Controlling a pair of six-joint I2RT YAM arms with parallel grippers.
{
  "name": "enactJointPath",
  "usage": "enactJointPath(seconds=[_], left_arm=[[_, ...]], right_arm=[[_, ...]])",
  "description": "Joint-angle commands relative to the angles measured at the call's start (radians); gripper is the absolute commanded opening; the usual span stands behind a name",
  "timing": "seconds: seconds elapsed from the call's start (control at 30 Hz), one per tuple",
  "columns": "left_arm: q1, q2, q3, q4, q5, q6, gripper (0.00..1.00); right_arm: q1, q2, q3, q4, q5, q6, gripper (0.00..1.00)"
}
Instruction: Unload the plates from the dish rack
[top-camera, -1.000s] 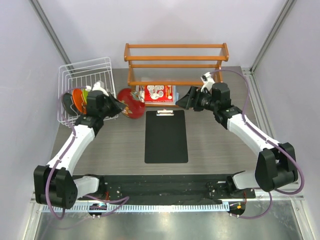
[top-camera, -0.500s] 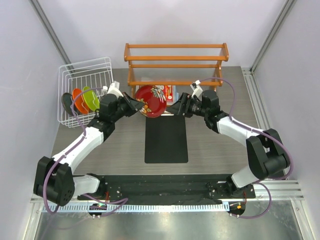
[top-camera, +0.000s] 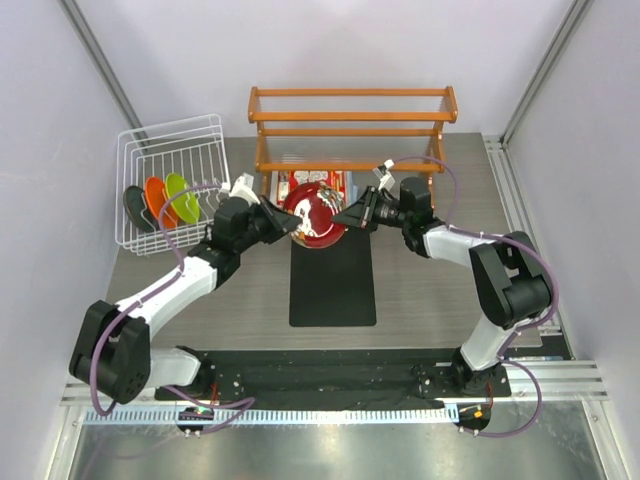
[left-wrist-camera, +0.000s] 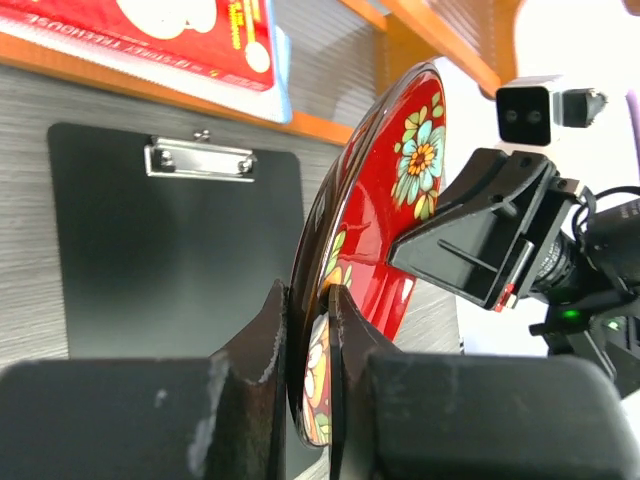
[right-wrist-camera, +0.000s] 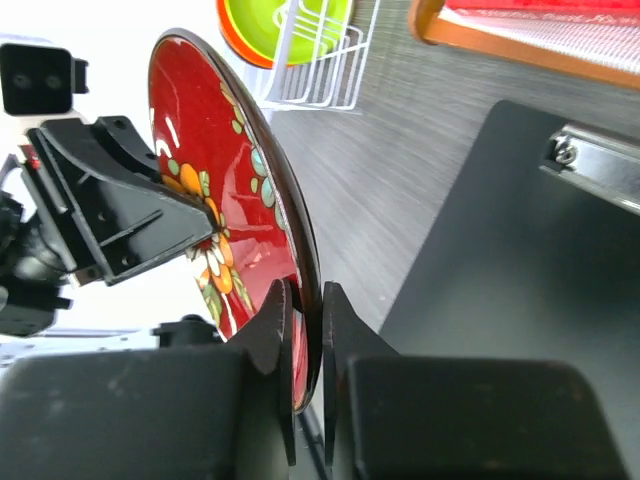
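My right gripper goes to the right in the top view and down beside the clipboard (top-camera: 332, 280) with the plate (top-camera: 315, 213) next, because the table there is bare.
The dark red floral plate (top-camera: 315, 213) hangs upright over the top of the black clipboard (top-camera: 332, 280). My left gripper (top-camera: 287, 222) is shut on its left rim, my right gripper (top-camera: 345, 217) on its right rim. In the left wrist view the plate (left-wrist-camera: 385, 200) rises from between my left gripper (left-wrist-camera: 308, 330) and meets the right gripper (left-wrist-camera: 470, 240). The right wrist view shows the plate (right-wrist-camera: 205, 150) edge-on in my right gripper (right-wrist-camera: 303, 320). The white dish rack (top-camera: 170, 140) stands at the back left, holding the dark grey (top-camera: 135, 208), orange (top-camera: 157, 200) and lime green (top-camera: 180, 197) plates upright.
An orange-brown wooden slatted shelf (top-camera: 350, 130) stands at the back centre, with a red and white packet (top-camera: 340, 185) under it. The clipboard lies flat in the middle of the grey table (top-camera: 430, 290). Both arms meet just in front of the shelf.
My left gripper has carried the red plate rightward from beside the rack to above the clipboard. The right gripper has moved left to it and shut on its rim.
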Motion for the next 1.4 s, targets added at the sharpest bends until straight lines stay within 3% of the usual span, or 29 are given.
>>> enactJointPath(seconds=[0.0,0.03,0.07,0.1,0.17,0.2,0.33,0.53,0.67,1.1,1.3,1.37], left_arm=[[-0.030,-0.031,0.035,0.070,-0.032,0.036,0.00],[-0.030,-0.037,0.047,0.038,-0.070,0.051,0.01],[-0.031,-0.048,0.054,-0.013,-0.089,0.094,0.09],[-0.031,-0.054,0.061,-0.041,-0.107,0.116,0.32],[-0.030,-0.074,0.078,-0.088,-0.190,0.180,0.57],[-0.031,-0.081,0.084,-0.143,-0.225,0.202,0.73],[-0.030,-0.120,0.130,-0.291,-0.405,0.315,0.99],[-0.025,-0.149,0.175,-0.365,-0.776,0.510,0.99],[0.036,-0.123,0.205,-0.371,-0.842,0.573,1.00],[0.235,-0.072,0.227,-0.397,-0.739,0.533,0.99],[0.294,-0.017,0.259,-0.408,-0.695,0.515,0.99],[0.295,-0.003,0.261,-0.405,-0.687,0.510,0.99]], right_arm=[[0.016,-0.061,-0.014,0.015,0.081,-0.054,0.01],[0.005,-0.082,-0.018,-0.029,0.144,-0.109,0.01],[-0.002,-0.133,-0.026,-0.070,0.175,-0.132,0.01],[-0.010,-0.160,-0.031,-0.146,0.204,-0.160,0.01],[-0.059,-0.244,-0.058,-0.202,0.264,-0.198,0.01],[-0.087,-0.272,-0.072,-0.250,0.284,-0.201,0.01],[-0.229,-0.418,-0.126,-0.414,0.353,-0.244,0.01],[-0.349,-0.507,-0.169,-0.664,0.471,-0.301,0.01],[-0.354,-0.509,-0.235,-0.655,0.480,-0.298,0.01],[-0.355,-0.438,-0.310,-0.660,0.523,-0.273,0.02],[-0.354,-0.438,-0.344,-0.707,0.581,-0.266,0.29],[-0.354,-0.431,-0.336,-0.728,0.600,-0.276,0.30]])
